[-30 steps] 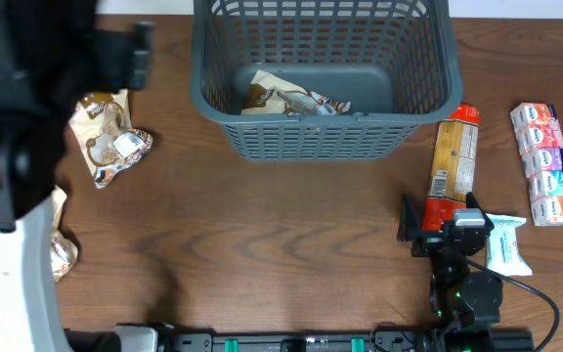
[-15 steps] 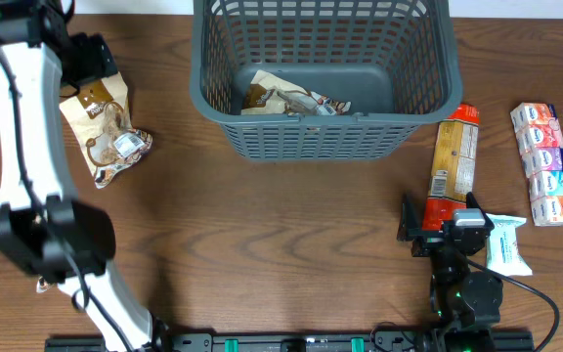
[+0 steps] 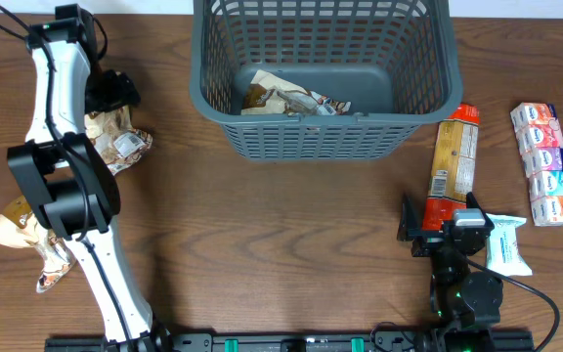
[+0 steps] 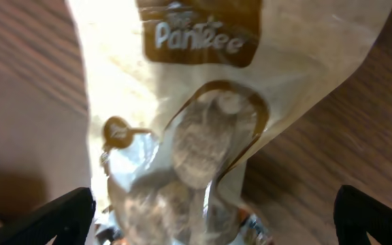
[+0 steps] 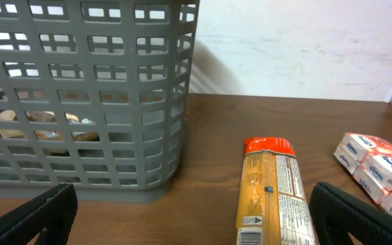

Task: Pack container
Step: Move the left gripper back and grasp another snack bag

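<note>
I need to lower my left gripper onto the middle of the snack bag, by the bag's clear window, with the bag between its spread fingers, before I close it.
The grey-blue lattice basket [image 3: 418, 88] stands at the back centre, and its wall fills the left of the right wrist view [image 5: 80, 95]. One brown-and-white snack bag [image 3: 286, 98] lies inside it. My left gripper [image 3: 113, 95] is open just above a cream and brown snack bag [image 3: 120, 142] on the table at the far left. In the left wrist view that bag [image 4: 203, 129] lies between the spread fingers [image 4: 213, 221], not gripped. My right gripper [image 3: 438, 223] is open and empty near the front edge, in front of an orange cracker pack [image 3: 454, 156], which also shows in the right wrist view [image 5: 271, 190].
Another cream snack bag [image 3: 27, 235] lies at the front left beside the left arm. A white tissue pack [image 3: 506, 244] sits next to the right gripper. A pink and blue multi-pack [image 3: 545, 161] lies at the far right and shows in the right wrist view [image 5: 376, 167].
My left arm has dropped down from near the camera at the far left, ending over the snack bag there. The front-left bag has come into view. The right arm has not moved.
</note>
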Available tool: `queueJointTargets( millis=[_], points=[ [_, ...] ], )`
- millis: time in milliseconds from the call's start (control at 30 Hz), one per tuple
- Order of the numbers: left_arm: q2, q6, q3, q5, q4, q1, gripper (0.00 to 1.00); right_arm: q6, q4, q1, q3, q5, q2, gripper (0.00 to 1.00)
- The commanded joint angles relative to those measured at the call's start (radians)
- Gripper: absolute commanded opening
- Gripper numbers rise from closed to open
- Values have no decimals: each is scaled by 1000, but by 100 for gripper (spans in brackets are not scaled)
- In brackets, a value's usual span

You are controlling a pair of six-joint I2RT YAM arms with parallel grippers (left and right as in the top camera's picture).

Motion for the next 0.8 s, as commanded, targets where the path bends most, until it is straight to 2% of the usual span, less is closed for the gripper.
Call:
queueJointTargets(
  millis=[0, 333, 467, 500, 533, 567, 600, 633, 767],
  points=[
    [-8, 25, -32, 47, 25, -1, 99, 14, 2, 6, -3, 3, -5, 99],
    [-8, 35, -235, 47, 136, 0, 99, 14, 23, 6, -3, 3, -5, 99],
    [-8, 35, -257, 47, 147, 0, 98, 14, 31, 6, -3, 3, -5, 99],
    [-8, 35, -257, 47, 147, 0, 92, 14, 32, 6, -3, 3, -5, 99],
    [-8, 35, -257, 47, 147, 0, 82, 14, 33, 6, -3, 3, -5, 99],
    [-8, 35, -257, 48, 147, 0, 66, 14, 33, 6, -3, 3, -5, 99],
    [-8, 35, -257, 55, 145, 0, 54, 14, 33, 6, -2, 3, -5, 99],
    [-8, 36, -257, 70, 143, 0, 46, 14, 33, 6, -2, 3, -5, 99],
    [-16, 36, -254, 138, 139, -1, 29, 14, 33, 6, -2, 3, -5, 99]
  ],
)
